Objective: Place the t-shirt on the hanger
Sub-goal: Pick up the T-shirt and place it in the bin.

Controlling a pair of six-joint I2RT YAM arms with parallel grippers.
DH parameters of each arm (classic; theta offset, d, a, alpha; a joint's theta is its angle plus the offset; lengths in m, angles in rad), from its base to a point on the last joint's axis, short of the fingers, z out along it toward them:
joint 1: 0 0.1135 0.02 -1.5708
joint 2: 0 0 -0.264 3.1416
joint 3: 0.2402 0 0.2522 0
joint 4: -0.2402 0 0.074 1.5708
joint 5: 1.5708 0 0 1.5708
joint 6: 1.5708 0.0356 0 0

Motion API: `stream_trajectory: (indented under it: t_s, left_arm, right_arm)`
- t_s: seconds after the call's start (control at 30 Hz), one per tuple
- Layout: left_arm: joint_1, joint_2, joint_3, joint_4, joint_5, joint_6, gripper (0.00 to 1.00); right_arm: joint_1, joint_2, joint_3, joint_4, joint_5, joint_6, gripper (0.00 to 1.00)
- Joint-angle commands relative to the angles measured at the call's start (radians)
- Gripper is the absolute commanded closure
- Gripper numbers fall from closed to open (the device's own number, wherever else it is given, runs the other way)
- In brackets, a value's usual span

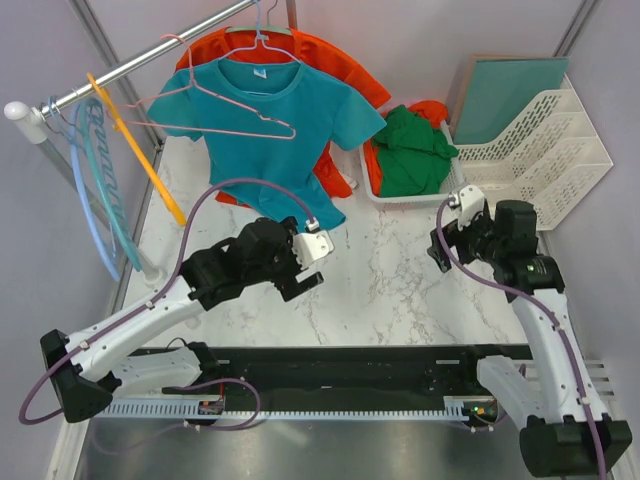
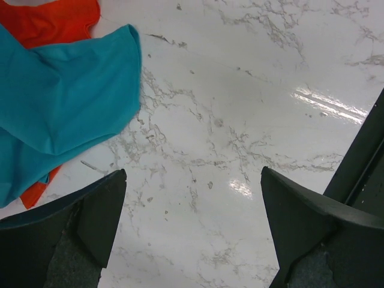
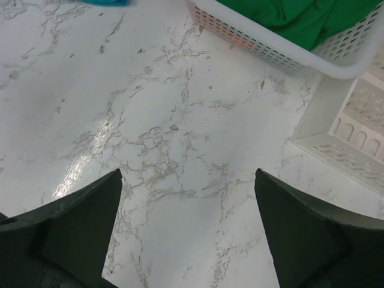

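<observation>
The shirt lies bunched inside the white basket, so next my right gripper should move outward over the basket's near rim and down onto the t-shirt's far hem fold (image 1: 405, 124).
The dark green t-shirt (image 1: 410, 150) lies bunched in a white basket (image 1: 372, 188) at the back right; it also shows at the top of the right wrist view (image 3: 300, 18). The pink wire hanger (image 1: 232, 101) hangs empty on the metal rod (image 1: 130, 65), in front of the teal t-shirt. My left gripper (image 1: 312, 262) is open and empty over bare marble (image 2: 192, 174), just below the teal shirt's hem. My right gripper (image 1: 440, 240) is open and empty over marble (image 3: 188, 174), in front of the basket (image 3: 282, 57).
A teal t-shirt (image 1: 270, 120) (image 2: 66, 102) and orange-red garments (image 1: 340, 70) (image 2: 54, 18) hang from the rod. An orange hanger (image 1: 140, 150) and light blue hangers (image 1: 95, 190) hang at left. A white file rack (image 1: 555, 150) stands at back right.
</observation>
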Motion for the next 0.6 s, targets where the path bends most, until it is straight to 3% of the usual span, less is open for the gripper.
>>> stream_trajectory:
  t_s: [0.0,0.27,0.4,0.57]
  left_arm:
    - [-0.004,0.020,0.057,0.097,-0.062,-0.004,0.01]
    - [-0.004,-0.003,0.054,0.180,0.067,-0.021,0.01]
    - [-0.004,-0.002,0.021,0.223,0.074,-0.030,0.01]
    - [-0.004,0.009,-0.001,0.246,0.005,-0.042,0.01]
  right_arm:
    - [0.032,0.155,0.131,0.194,0.099,0.109,0.02]
    - [0.115,0.664,0.473,0.459,0.344,0.175,0.02]
    - [0.133,0.913,0.758,0.488,0.392,0.190,0.02]
    - [0.144,1.186,0.981,0.494,0.438,0.184,0.02]
